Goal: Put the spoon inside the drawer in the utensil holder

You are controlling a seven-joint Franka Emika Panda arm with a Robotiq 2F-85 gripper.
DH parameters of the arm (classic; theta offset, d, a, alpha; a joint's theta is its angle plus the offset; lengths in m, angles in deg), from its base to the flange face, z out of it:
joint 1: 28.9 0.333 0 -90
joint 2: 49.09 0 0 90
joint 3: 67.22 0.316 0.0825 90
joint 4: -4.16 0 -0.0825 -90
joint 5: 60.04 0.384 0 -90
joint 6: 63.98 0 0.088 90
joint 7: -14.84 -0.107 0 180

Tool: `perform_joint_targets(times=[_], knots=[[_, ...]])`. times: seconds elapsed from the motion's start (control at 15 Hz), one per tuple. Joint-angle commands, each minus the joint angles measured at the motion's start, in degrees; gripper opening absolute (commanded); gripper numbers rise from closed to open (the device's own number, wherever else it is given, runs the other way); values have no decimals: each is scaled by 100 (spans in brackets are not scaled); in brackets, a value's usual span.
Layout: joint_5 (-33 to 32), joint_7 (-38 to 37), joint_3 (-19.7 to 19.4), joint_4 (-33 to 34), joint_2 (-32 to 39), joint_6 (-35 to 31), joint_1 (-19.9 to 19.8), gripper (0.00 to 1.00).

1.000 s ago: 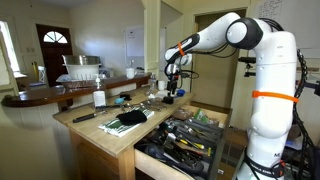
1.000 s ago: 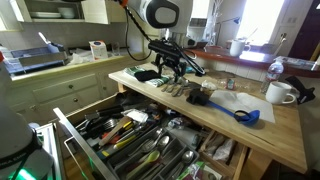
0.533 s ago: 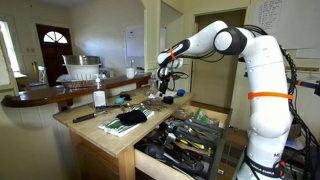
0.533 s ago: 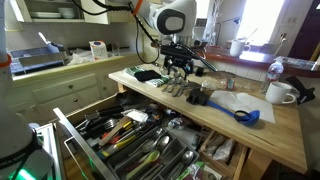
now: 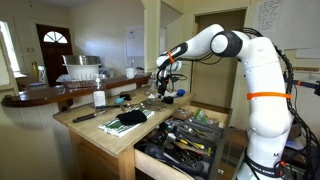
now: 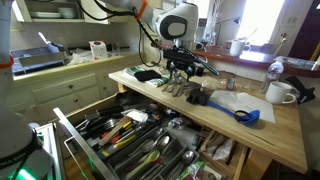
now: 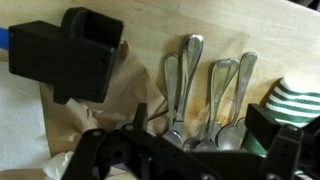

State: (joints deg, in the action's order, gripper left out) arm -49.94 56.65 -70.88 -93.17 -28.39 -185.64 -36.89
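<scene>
The spoon nearest the black box is below my spread fingers, so I will lower my gripper, moving gently to the left in the wrist view, onto the spoon's thin handle (image 7: 171,101).
Several metal spoons (image 7: 180,90) lie side by side on the wooden countertop, and they also show in an exterior view (image 6: 177,90). My gripper (image 7: 190,150) hangs just above their bowls with its fingers spread wide and nothing in it; it appears in both exterior views (image 6: 181,74) (image 5: 165,88). The light-wood drawer (image 6: 88,108) (image 5: 150,152) stands pulled open below the counter edge. The dark divided utensil holder (image 6: 140,140) (image 5: 190,138) inside it is crowded with cutlery and black tools.
A black box-like object (image 7: 65,55) and crumpled paper (image 7: 85,115) lie beside the spoons, and a green-striped cloth (image 7: 295,100) lies on their other side. A blue scoop (image 6: 246,115), a white mug (image 6: 280,94) and a bottle (image 6: 275,70) stand further along the counter.
The arm has shifted a little sideways along the counter, bringing the gripper over the spoons. The gripper stays open; the spoons and drawer have not moved.
</scene>
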Motion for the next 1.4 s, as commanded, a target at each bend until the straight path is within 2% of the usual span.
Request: perform_joint_targets(times=[0.0, 0.27, 0.33, 0.47, 0.6, 0.73, 0.8, 0.87, 0.93, 1.07, 1.13, 1.2, 1.33], knots=[[70, 46, 199, -21, 98, -543, -148, 100], [-18, -20, 284, -51, 257, -1028, -150, 98], [10, -8, 316, -48, 309, -1087, -171, 74], [-39, -13, 341, -23, 423, -1139, -184, 70], [-21, 41, 385, -21, 506, -1237, -211, 52], [-22, 68, 428, -11, 579, -1331, -239, 53], [3, 105, 466, -14, 610, -1400, -265, 47], [20, 115, 499, -8, 637, -1420, -287, 50], [43, 135, 538, 5, 661, -1437, -311, 45], [45, 142, 591, 19, 707, -1497, -340, 42], [33, 143, 609, 25, 728, -1531, -350, 37], [32, 148, 629, 30, 739, -1545, -364, 40], [2, 151, 634, 41, 765, -1577, -373, 37]])
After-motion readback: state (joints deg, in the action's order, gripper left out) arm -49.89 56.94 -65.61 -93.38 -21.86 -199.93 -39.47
